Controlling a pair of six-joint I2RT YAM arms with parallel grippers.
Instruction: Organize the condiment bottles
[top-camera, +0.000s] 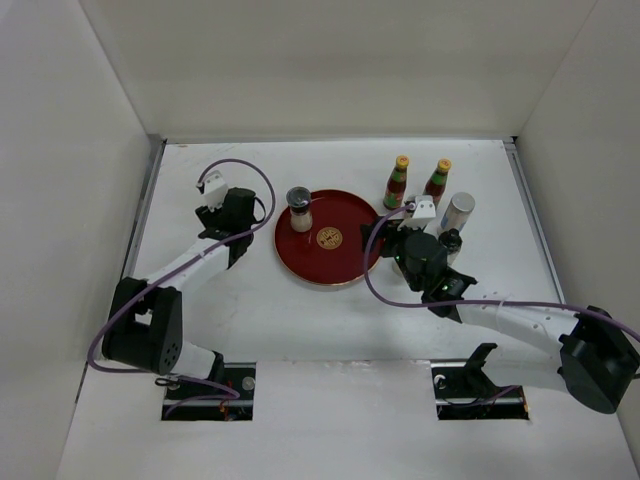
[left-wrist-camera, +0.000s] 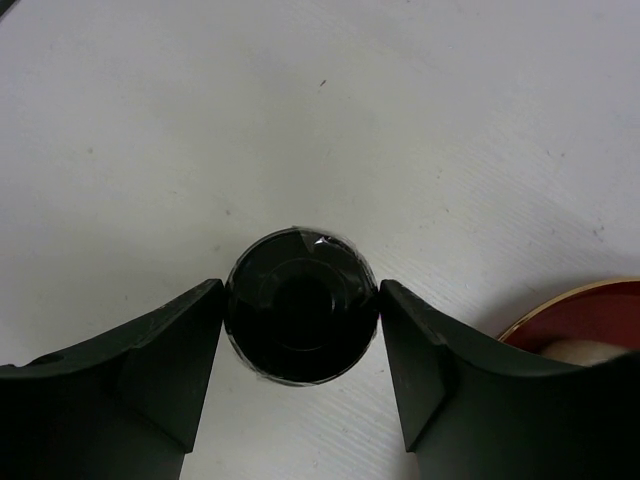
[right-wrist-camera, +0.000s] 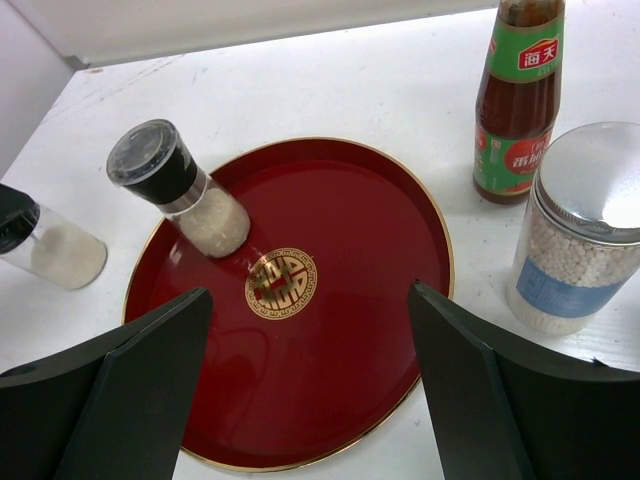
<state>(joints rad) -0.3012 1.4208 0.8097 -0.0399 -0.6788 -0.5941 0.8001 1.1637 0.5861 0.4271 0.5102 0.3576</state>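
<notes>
The clear patch (top-camera: 295, 250) beside the second jar is on the red tray, near its left edge in the top view. My left gripper needs to lift the black-lidded jar over and lower it onto that patch.
My left gripper (top-camera: 218, 225) (left-wrist-camera: 300, 300) is shut on a black-lidded spice jar (left-wrist-camera: 300, 305) that is held up above the table left of the round red tray (top-camera: 340, 265); both fingers touch its lid. The same jar shows in the right wrist view (right-wrist-camera: 55, 255). A second dark-lidded spice jar (top-camera: 299, 212) (right-wrist-camera: 185, 195) stands on the tray's far left. My right gripper (top-camera: 388, 238) (right-wrist-camera: 308, 292) is open and empty above the tray's right part (right-wrist-camera: 340, 380). Two yellow-capped sauce bottles (top-camera: 398, 182) (top-camera: 437, 182) and a silver-topped cylinder (top-camera: 459, 211) (right-wrist-camera: 580, 240) stand right of the tray.
A short dark-topped jar (top-camera: 450, 241) stands beside the right wrist, just in front of the silver-topped cylinder. White walls close in the table on the left, back and right. The tray's rim (left-wrist-camera: 590, 310) shows at the lower right of the left wrist view.
</notes>
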